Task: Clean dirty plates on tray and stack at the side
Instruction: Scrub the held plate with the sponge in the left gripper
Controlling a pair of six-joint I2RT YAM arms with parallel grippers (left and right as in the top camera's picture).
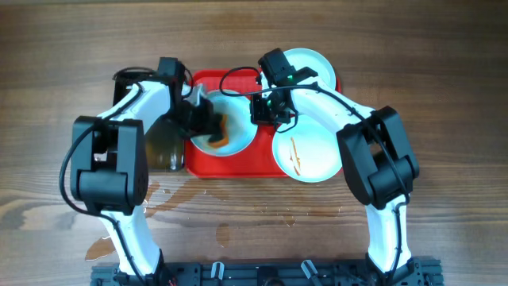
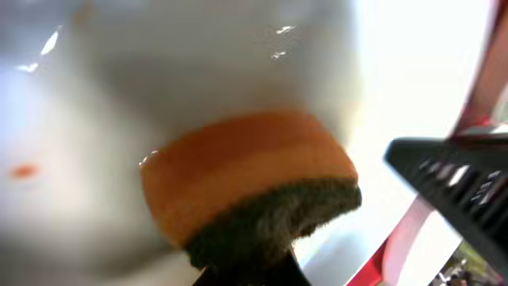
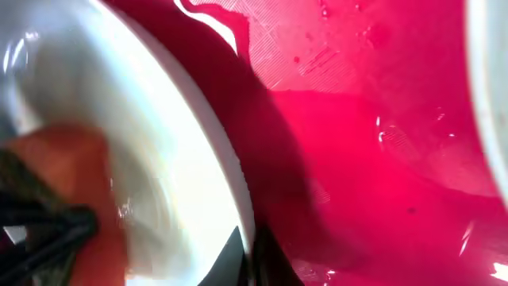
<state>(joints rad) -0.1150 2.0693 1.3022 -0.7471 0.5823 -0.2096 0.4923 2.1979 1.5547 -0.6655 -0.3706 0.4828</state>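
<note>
Next I need to raise my right gripper, move toward the right in the overhead view and bring the plate down onto the tabletop (image 1: 377,94) beside the tray, because that wood is empty.
Three pale plates lie on the red tray (image 1: 238,163). The left plate (image 1: 238,107) has my left gripper (image 1: 208,125) over it, shut on an orange sponge (image 1: 222,137) with a dark scrub side. In the left wrist view the sponge (image 2: 246,179) presses on the plate's face (image 2: 159,71), where a small orange spot (image 2: 24,169) shows. My right gripper (image 1: 259,111) is shut on that plate's rim (image 3: 230,175), one finger on each side. A smeared plate (image 1: 305,151) sits at the front right. Another plate (image 1: 309,65) lies at the back right.
A dark narrow tray (image 1: 164,149) lies left of the red tray, partly under my left arm. Wet patches (image 1: 159,192) spread over the wooden table in front of both trays. The red tray floor (image 3: 381,119) is wet.
</note>
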